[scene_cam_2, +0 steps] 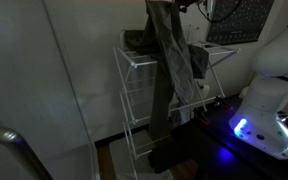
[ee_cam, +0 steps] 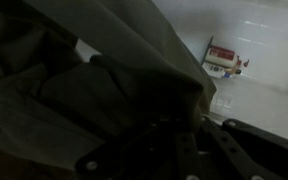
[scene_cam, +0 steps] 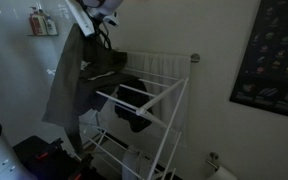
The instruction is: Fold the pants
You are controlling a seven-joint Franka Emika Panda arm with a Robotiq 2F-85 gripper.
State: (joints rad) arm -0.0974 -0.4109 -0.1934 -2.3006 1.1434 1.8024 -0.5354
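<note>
I still hold the upper part of the pants above the rack's top rails, so my gripper should next move across over the rails and down, then release it there.
The olive-grey pants [scene_cam: 66,85] hang in the air over the end of a white drying rack [scene_cam: 174,75], legs dangling almost to the floor. They show in both exterior views, also as a long strip in front of the rack [scene_cam_2: 166,70]. My gripper [scene_cam: 96,18] is at the top of the picture, shut on the pants' upper part. In the wrist view the olive cloth [ee_cam: 104,50] fills most of the frame and the dark fingers [ee_cam: 184,150] are bunched in it. A smaller black garment [scene_cam: 134,108] hangs on the rack's rails.
The rack [scene_cam_2: 129,90] stands by a white wall. A dark poster [scene_cam: 274,60] hangs on the wall beyond it. Bottles [scene_cam: 42,22] sit on a wall shelf near the gripper. The white robot base [scene_cam_2: 269,90] stands beside the rack. Dark items [scene_cam: 44,160] lie on the floor.
</note>
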